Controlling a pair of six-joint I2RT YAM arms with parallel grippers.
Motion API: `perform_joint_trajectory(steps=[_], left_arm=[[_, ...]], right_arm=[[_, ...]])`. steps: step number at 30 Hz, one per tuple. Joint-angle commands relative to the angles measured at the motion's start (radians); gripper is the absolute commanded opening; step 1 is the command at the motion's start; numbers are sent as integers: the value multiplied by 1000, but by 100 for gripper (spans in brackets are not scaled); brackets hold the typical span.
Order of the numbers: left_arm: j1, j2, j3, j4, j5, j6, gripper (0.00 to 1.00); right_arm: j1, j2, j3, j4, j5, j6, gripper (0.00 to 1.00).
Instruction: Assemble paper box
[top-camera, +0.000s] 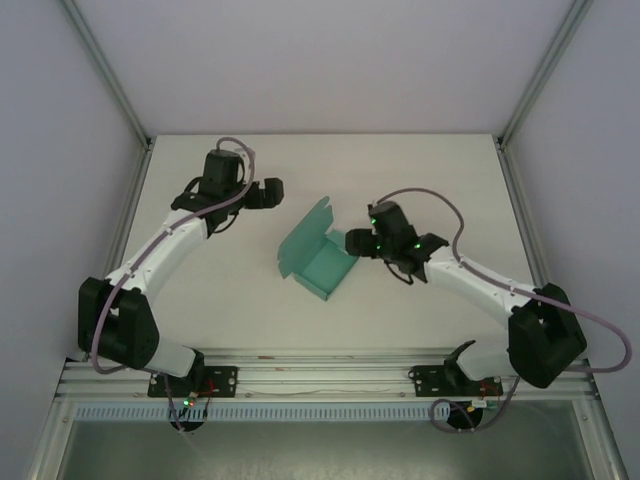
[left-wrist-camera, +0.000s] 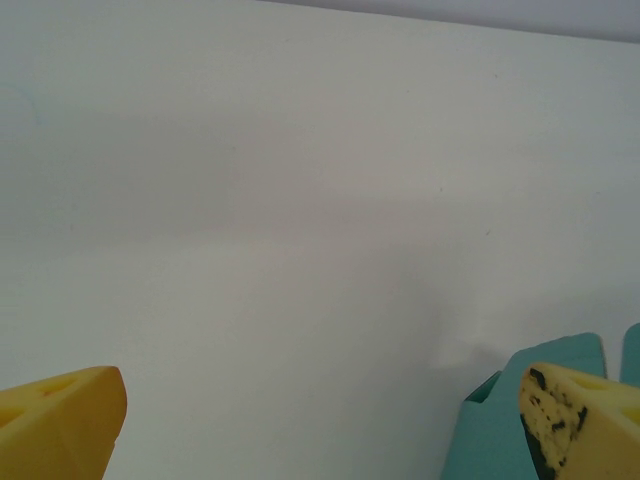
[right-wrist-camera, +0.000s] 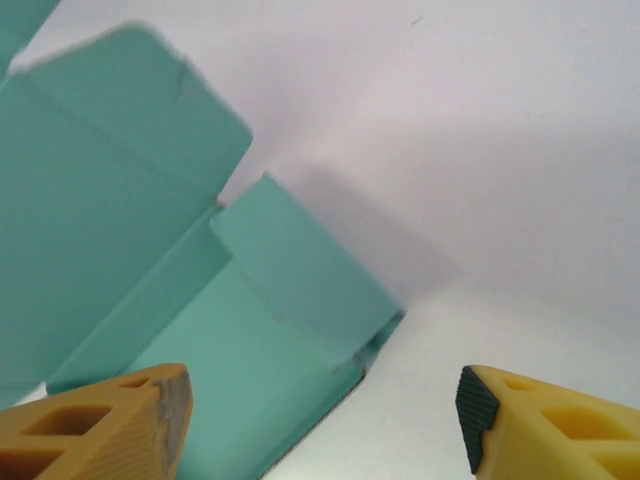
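Observation:
The robot's right gripper will next go down and turn to straddle the bent side flap (top-camera: 338, 239) (right-wrist-camera: 306, 268), then close, because that flap is below it and slants toward its open fingers.
The teal-green paper box (top-camera: 318, 256) lies in the middle of the white table, partly folded, with its lid flap raised toward the back. In the right wrist view the paper box (right-wrist-camera: 150, 260) shows a side flap bent inward. My right gripper (top-camera: 357, 243) sits at the box's right edge; its yellow fingers (right-wrist-camera: 110, 425) stand apart with nothing between them, so my right gripper (right-wrist-camera: 320, 420) is open. My left gripper (top-camera: 275, 192) hovers up and left of the box, open and empty. A corner of the paper box (left-wrist-camera: 500, 430) peeks in beside its right finger (left-wrist-camera: 580, 420).
White walls and metal frame posts (top-camera: 105, 75) close in the table on three sides. A metal rail (top-camera: 320, 375) with the arm bases runs along the near edge. Bare white tabletop (top-camera: 430, 170) surrounds the box.

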Motion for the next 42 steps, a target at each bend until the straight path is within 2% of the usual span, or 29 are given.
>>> perform_joint_trajectory(steps=[1, 5, 12, 16, 20, 23, 28, 30, 35, 42], left_arm=[[23, -48, -84, 9, -46, -25, 100], [57, -89, -220, 40, -20, -70, 100], [65, -103, -357, 135, 73, -100, 100], [65, -92, -390, 168, 105, -101, 100], [65, -61, -389, 182, 139, -100, 100], [65, -44, -386, 201, 164, -100, 100], [65, -28, -377, 199, 163, -95, 100], [65, -22, -374, 196, 159, -94, 100], [65, -3, -365, 198, 158, -100, 100], [65, 15, -358, 197, 158, -104, 100]], right_arm=[[-93, 111, 54, 31, -246, -208, 66], [-121, 277, 193, -89, -357, -393, 67], [-128, 470, 355, -212, -419, -520, 67], [-130, 507, 389, -241, -439, -531, 60], [-130, 527, 403, -277, -455, -518, 48], [-121, 520, 370, -268, -499, -519, 46], [-72, 501, 314, -215, -352, -457, 41], [-47, 498, 304, -198, -265, -429, 31], [0, 492, 299, -185, -94, -362, 15], [56, 528, 330, -272, 111, -342, 13]])
